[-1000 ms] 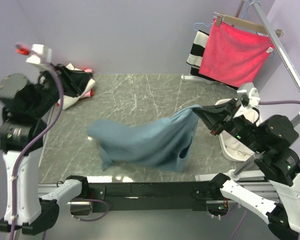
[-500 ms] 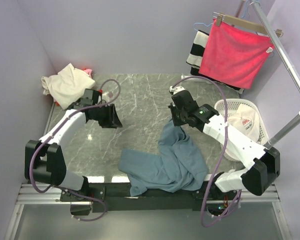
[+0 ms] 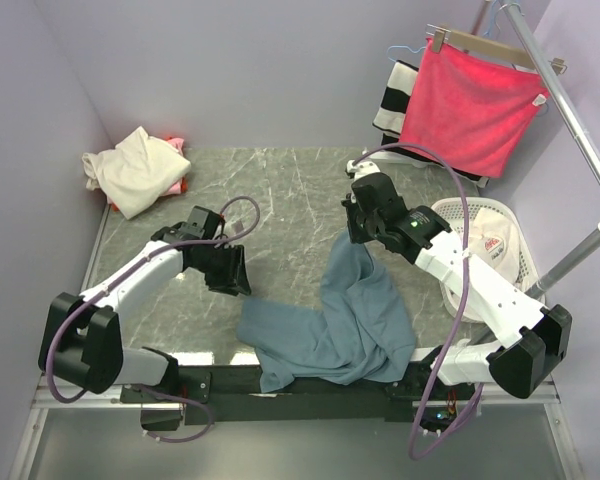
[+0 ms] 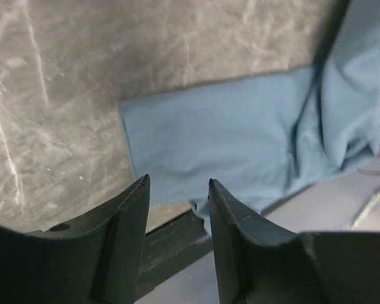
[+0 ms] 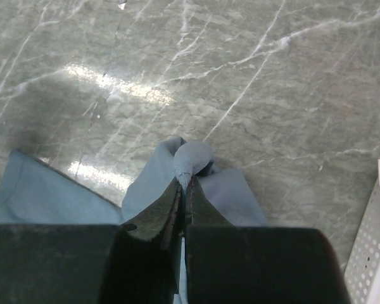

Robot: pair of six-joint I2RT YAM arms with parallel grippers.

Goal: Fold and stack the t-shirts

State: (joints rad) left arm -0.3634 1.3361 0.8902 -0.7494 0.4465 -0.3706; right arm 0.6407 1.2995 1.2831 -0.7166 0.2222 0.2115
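Note:
My left gripper turns and moves down onto the blue t-shirt's flat far corner (image 3: pixel 245 302) (image 4: pixel 125 109) below it next, because my right gripper already holds another fold.
The dusty blue-grey t-shirt (image 3: pixel 332 325) lies rumpled on the table's near edge, part hanging over the front. My right gripper (image 3: pixel 358 240) is shut on a pinched fold of the blue t-shirt (image 5: pixel 193 158) at its far end, lifting it a little. My left gripper (image 3: pixel 236 280) is open and empty, just left of the shirt's flat left corner (image 4: pixel 221 145). The cream t-shirt (image 3: pixel 132 168) lies crumpled at the far left corner with pink/red cloth (image 3: pixel 175 185) under it. A white shirt with red print (image 3: pixel 485 240) sits in the basket.
A white perforated basket (image 3: pixel 470 295) stands at the table's right edge; its wall shows in the right wrist view (image 5: pixel 373 240). A bright pink-red towel (image 3: pixel 465 105) and a black-and-white striped cloth (image 3: pixel 392 100) hang on a rack at the back right.
The left gripper has moved nearer and right, toward the shirt's left corner. The right gripper has come down a good way, still holding the shirt. One second ago the view showed a different arrangement.

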